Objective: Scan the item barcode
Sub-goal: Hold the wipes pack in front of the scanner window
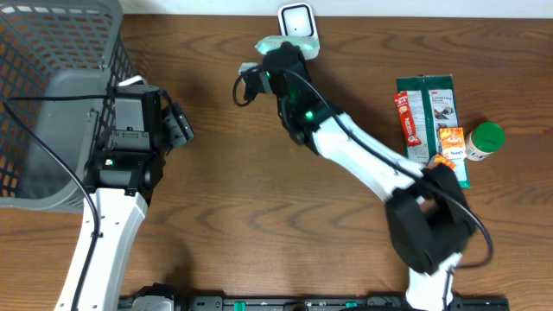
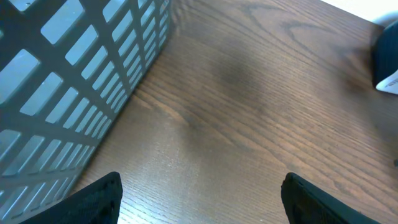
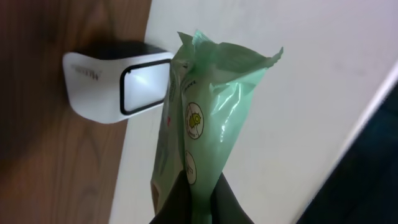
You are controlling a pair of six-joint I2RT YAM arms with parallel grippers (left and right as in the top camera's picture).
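Note:
Next, my right gripper swings to the right in the overhead view and releases the packet (image 1: 270,45) over the green flat package, since the other items lie there.
A pale green plastic packet (image 3: 208,118) is pinched upright in my right gripper (image 3: 202,193), which is shut on its lower edge. The white barcode scanner (image 3: 118,84) with its dark-framed window stands just left of the packet in the right wrist view. From overhead, the packet (image 1: 270,45) shows beside the scanner (image 1: 298,24) at the table's far edge, with the right gripper (image 1: 278,60) just below it. My left gripper (image 2: 199,199) is open over bare wood, nothing between its fingers (image 2: 93,202). It hangs next to the grey basket (image 1: 52,95).
A grey mesh basket (image 2: 68,81) fills the left side. On the right lie a green flat package (image 1: 436,112), a red stick pack (image 1: 406,119), an orange-and-white sachet (image 1: 453,142) and a green-capped bottle (image 1: 485,141).

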